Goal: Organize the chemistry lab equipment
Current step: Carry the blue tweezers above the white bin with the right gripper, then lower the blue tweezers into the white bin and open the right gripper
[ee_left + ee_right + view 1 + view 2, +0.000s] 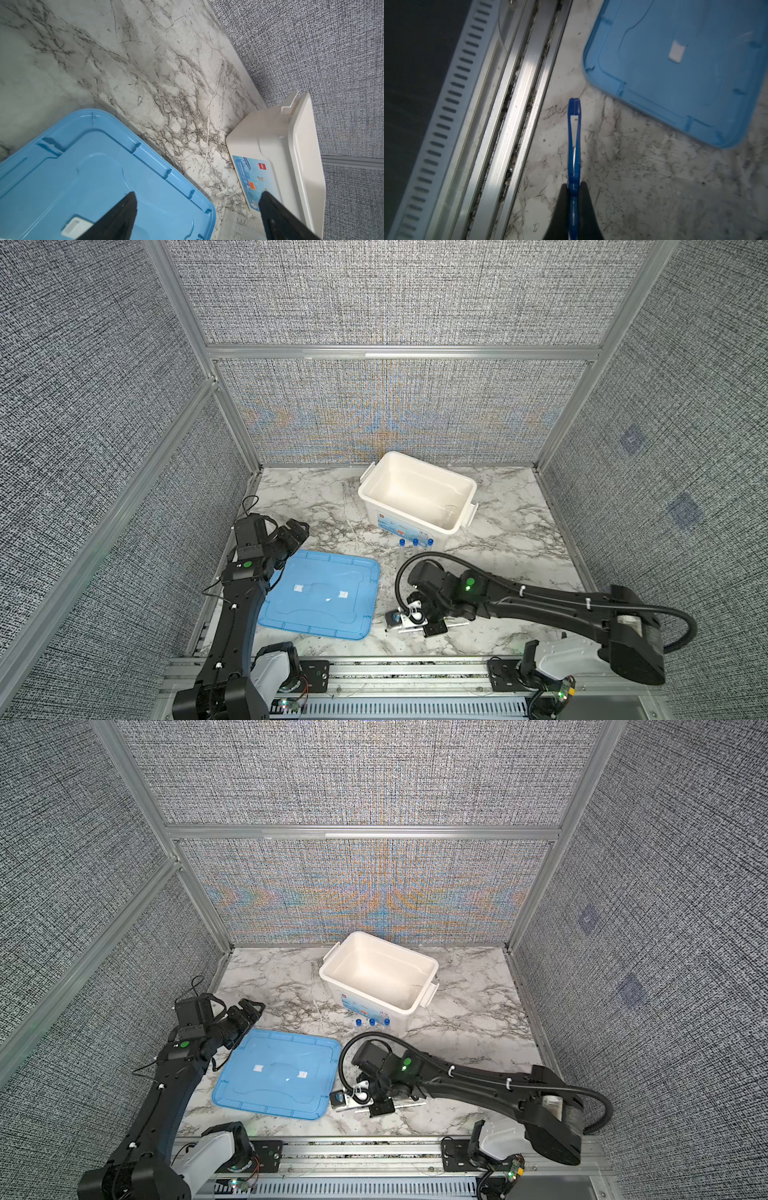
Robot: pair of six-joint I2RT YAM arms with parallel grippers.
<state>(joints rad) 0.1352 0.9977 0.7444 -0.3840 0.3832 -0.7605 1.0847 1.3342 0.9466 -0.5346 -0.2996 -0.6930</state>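
Next, my right gripper rises, moves outward over the tub and lowers to release the blue tweezers on the tub's bottom, as there is still plenty of free room on it.
My right gripper is shut on the blue tweezers, which stick out ahead of its fingers just above the marble near the front rail. In both top views that gripper is low at the table's front, right of the blue lid. A thin white stick lies under the wrist. Three blue-capped tubes stand in a clear rack against the tub's front wall. Nothing lies inside the tub. My left gripper hangs open and empty over the lid's far corner.
The large white tub stands open at the back centre. A flat light-blue lid lies on the marble at front left. Fabric walls with aluminium posts enclose three sides, and a metal rail runs along the front edge.
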